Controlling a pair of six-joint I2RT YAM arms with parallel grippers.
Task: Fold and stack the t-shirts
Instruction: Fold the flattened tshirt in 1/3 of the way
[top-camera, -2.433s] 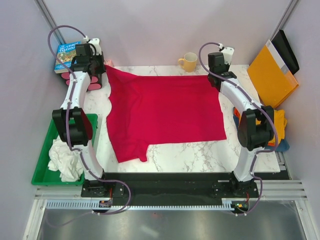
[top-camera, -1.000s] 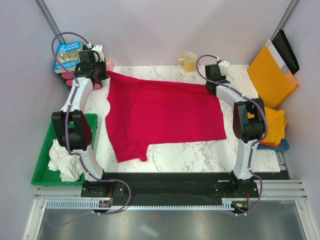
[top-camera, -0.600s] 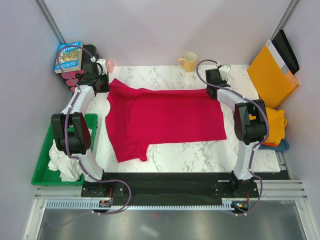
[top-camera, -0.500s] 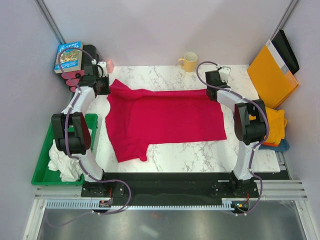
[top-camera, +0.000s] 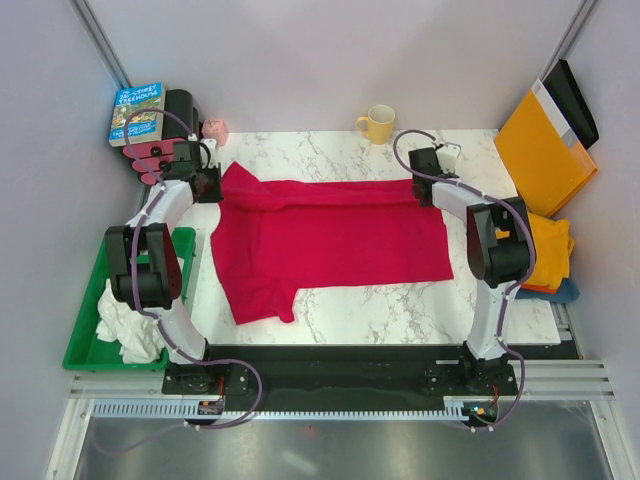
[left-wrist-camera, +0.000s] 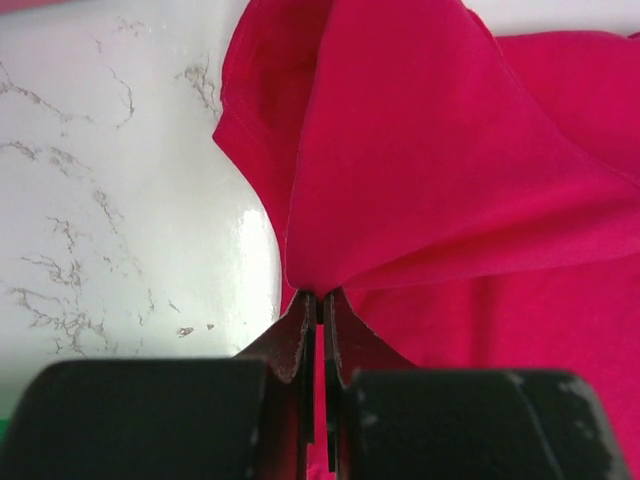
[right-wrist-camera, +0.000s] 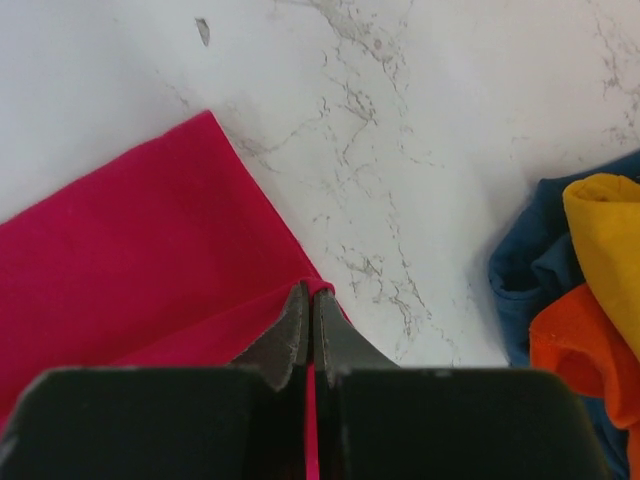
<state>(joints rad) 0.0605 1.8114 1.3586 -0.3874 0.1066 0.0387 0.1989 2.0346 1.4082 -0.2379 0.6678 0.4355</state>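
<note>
The t-shirt's corner already hangs over the t-shirt's side edge (top-camera: 221, 208) (left-wrist-camera: 289, 297), so my left gripper needs to move down onto that edge just below it and release the corner there.
A crimson red t-shirt (top-camera: 330, 240) lies spread on the marble table, its far edge lifted and drawn toward me. My left gripper (top-camera: 212, 185) is shut on the far left corner, where the cloth (left-wrist-camera: 450, 180) rises in a fold from the pinched jaws (left-wrist-camera: 320, 295). My right gripper (top-camera: 425, 190) is shut on the far right corner, a thin red hem (right-wrist-camera: 150, 250) caught between its tips (right-wrist-camera: 310, 290). More t-shirts lie heaped at the table's right edge: mustard-yellow (right-wrist-camera: 610, 220), orange-red (right-wrist-camera: 580, 350) and blue (right-wrist-camera: 530, 270). The same heap (top-camera: 548, 250) sits behind the right arm's elbow.
A yellow mug (top-camera: 379, 123) stands at the far edge. A green tray (top-camera: 82, 345) at the left holds a crumpled white cloth (top-camera: 130, 320). A book (top-camera: 138, 112) rests on pink and black items at the far left. An orange-yellow envelope (top-camera: 545, 150) leans at the far right.
Both grippers have come toward me and lower, bringing the red shirt's far edge with them. The shirt now spans less depth on the table.
</note>
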